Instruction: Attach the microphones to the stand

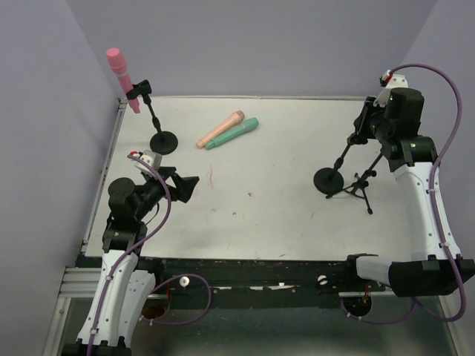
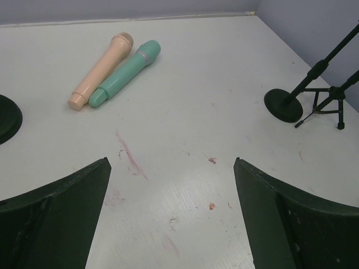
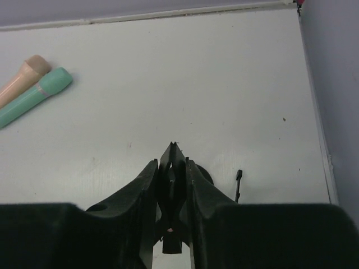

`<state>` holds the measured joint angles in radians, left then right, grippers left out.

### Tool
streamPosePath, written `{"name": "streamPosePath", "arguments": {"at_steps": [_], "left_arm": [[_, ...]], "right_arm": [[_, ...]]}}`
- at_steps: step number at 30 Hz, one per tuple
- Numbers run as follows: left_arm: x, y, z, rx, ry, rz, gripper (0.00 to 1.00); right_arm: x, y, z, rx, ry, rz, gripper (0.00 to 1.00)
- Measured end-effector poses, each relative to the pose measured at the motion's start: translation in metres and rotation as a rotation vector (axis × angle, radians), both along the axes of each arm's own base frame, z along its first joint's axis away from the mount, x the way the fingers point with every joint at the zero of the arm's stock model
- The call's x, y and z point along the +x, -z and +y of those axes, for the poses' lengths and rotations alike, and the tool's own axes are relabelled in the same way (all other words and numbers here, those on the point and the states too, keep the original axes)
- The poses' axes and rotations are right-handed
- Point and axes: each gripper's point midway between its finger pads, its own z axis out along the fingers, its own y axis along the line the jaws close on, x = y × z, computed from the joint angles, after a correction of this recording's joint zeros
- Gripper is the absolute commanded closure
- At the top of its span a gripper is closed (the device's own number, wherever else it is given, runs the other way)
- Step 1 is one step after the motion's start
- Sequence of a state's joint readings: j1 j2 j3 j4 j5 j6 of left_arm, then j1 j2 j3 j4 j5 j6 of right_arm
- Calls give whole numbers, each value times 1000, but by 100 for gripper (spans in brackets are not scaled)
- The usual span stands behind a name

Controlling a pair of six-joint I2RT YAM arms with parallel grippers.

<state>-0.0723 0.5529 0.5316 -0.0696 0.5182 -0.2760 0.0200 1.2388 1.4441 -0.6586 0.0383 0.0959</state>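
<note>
The space near the mint green microphone is bare. My right gripper will next turn and carry the stand away from the tripod onto the table's middle (image 1: 278, 164) (image 3: 114, 148).
The pink microphone (image 1: 120, 76) sits clipped in a black round-base stand (image 1: 162, 142) at the back left. The peach microphone (image 1: 220, 129) and mint green microphone (image 1: 232, 133) lie side by side on the table; both show in the left wrist view, peach (image 2: 101, 69) and mint (image 2: 125, 73). My left gripper (image 1: 187, 188) is open and empty above the table's left side (image 2: 171, 168). My right gripper (image 1: 363, 123) is shut on the clip (image 3: 172, 174) of a second round-base stand (image 1: 329, 180) at the right.
A small black tripod stand (image 1: 361, 187) stands next to the right round base. It also shows in the left wrist view (image 2: 328, 103). The white table (image 1: 267, 208) has faint reddish marks. Purple walls close in on three sides.
</note>
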Motion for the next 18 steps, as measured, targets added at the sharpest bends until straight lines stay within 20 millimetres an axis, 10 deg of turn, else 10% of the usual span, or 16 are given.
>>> {"name": "streamPosePath", "arguments": {"at_steps": [10,18], "left_arm": [[-2,0,-2,-3,15,1,1],[-2,0,-3,-3,20,0,1]], "right_arm": [[12,-3,58,-7,-290,28,88],[16,-6,189,-73,-773,63,91]]}}
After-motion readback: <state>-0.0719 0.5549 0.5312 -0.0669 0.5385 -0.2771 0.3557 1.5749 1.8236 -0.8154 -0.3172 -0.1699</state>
